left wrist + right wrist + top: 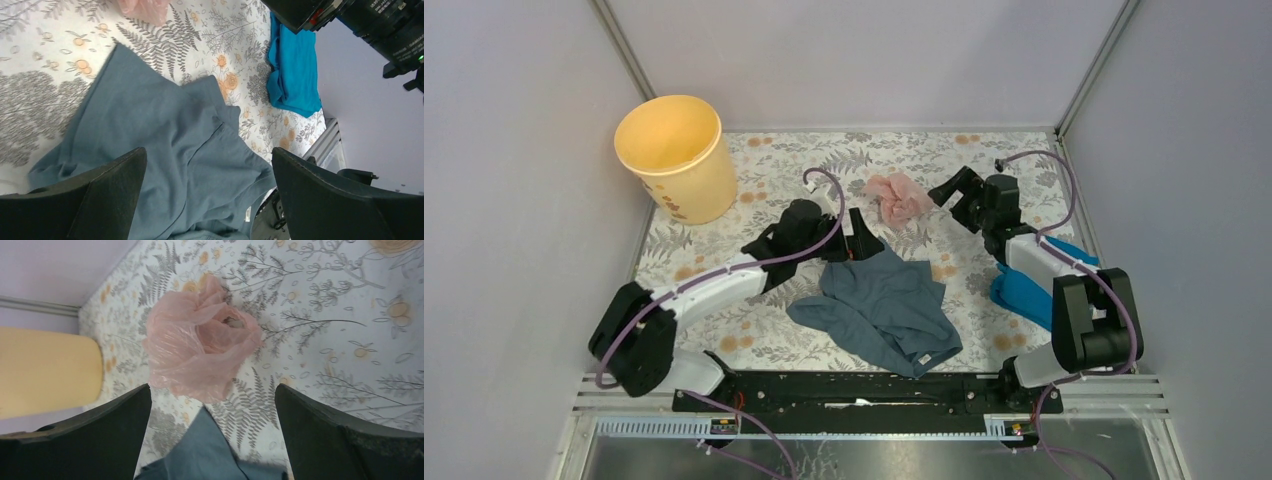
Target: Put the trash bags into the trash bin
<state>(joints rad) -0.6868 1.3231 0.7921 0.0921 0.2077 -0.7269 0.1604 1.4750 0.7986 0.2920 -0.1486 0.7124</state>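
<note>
My left gripper moves outward and down to the bag's edge facing the bin next, since that fold of film lies outward and below it.
The crumpled pale-pink trash bag (897, 197) lies on the floral table surface, far centre. It fills the middle of the right wrist view (200, 352) and shows at the top edge of the left wrist view (142, 7). The yellow-orange trash bin (677, 155) stands upright at the far left, also visible in the right wrist view (47, 370). My right gripper (951, 190) is open and empty, just right of the bag, jaws wide (212, 390). My left gripper (861, 240) is open and empty, over the grey-blue garment's far edge (207, 155), near the bag's near side.
A grey-blue garment (884, 310) lies spread in the near centre, also seen in the left wrist view (165, 140) and the right wrist view (205, 455). A bright blue folded cloth (1024, 292) lies under the right arm (295, 70). Walls enclose the table on three sides.
</note>
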